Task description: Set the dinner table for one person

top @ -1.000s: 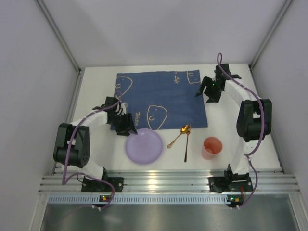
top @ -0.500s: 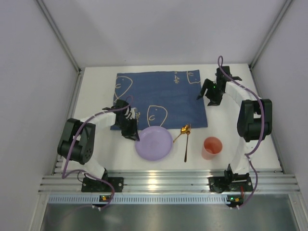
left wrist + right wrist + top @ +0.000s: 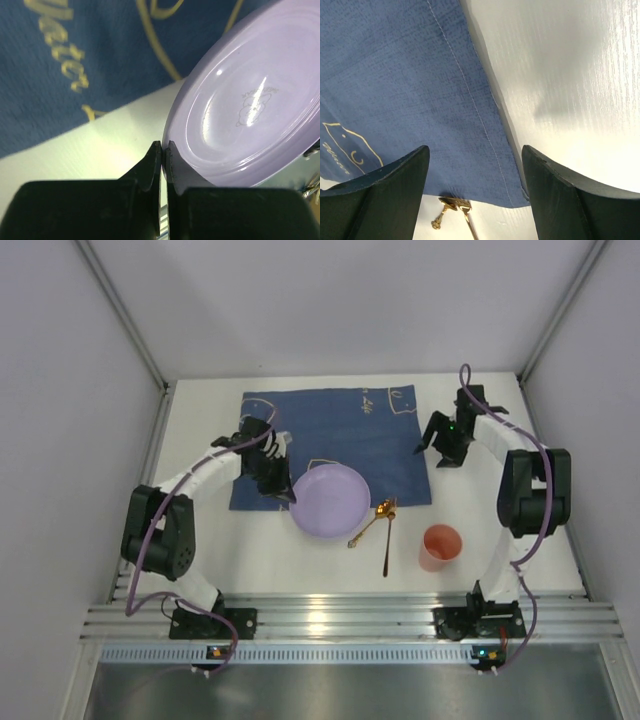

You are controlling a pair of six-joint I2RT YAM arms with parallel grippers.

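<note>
I should carry the overhanging plate outward with my left gripper, lower it and release its rim on the placemat's open middle, since that lies outward and below the gripper.
A purple plate (image 3: 330, 500) is tilted over the front edge of the dark blue placemat (image 3: 340, 430) on the white dinner table (image 3: 200, 420). My left gripper (image 3: 283, 489) is shut on the plate's left rim. In the left wrist view the jaws (image 3: 163, 149) pinch the edge of the plate (image 3: 250, 110) above the table (image 3: 100, 150). My right gripper (image 3: 447, 453) hangs open over the placemat's right edge with nothing in it. Its wrist view shows the gripper (image 3: 474, 150) over the placemat (image 3: 410, 75) and the bare table (image 3: 570, 75).
A gold spoon (image 3: 368, 525) and a gold fork (image 3: 386, 545) lie just in front of the placemat's right corner, close to the plate. An orange cup (image 3: 440, 545) stands to their right. The ribbed aluminium rail (image 3: 350, 618) runs along the near edge.
My left gripper closed on the plate's rim and carried the plate back and to the right, from the bare table onto the placemat's front edge. The right gripper drifted slightly right.
</note>
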